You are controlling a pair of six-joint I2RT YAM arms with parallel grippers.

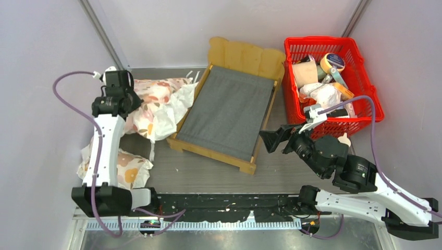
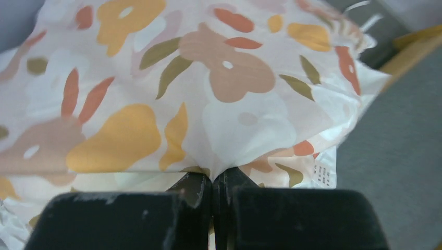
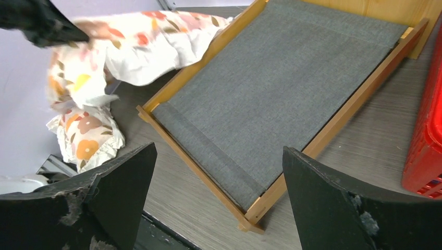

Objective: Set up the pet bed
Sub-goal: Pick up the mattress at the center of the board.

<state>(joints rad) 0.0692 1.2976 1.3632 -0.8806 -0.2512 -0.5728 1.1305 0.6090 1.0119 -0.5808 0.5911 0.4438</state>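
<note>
The floral cushion [image 1: 159, 104] lies outward and to the left of my right gripper in the top view, so I need to move that gripper outward across the bare bed onto the cushion next.
The pet bed [image 1: 229, 112], a light-wood frame with a scalloped headboard and a dark grey surface, lies bare in the middle of the table. It also fills the right wrist view [image 3: 281, 88]. A white floral mattress [image 1: 159, 104] hangs crumpled by the bed's left rail. My left gripper [image 1: 133, 100] is over it, and in the left wrist view the left gripper [image 2: 212, 179] is shut, pinching a fold of the mattress's fabric [image 2: 208, 94]. My right gripper [image 1: 273, 139] hovers open by the bed's near right corner, nothing between its fingertips [image 3: 219, 148].
A smaller floral pillow [image 1: 122, 166] lies at the near left beside the left arm's base. A red plastic basket [image 1: 372, 91] with several items stands right of the bed, its wall [image 3: 427, 130] close to my right gripper. Walls enclose three sides.
</note>
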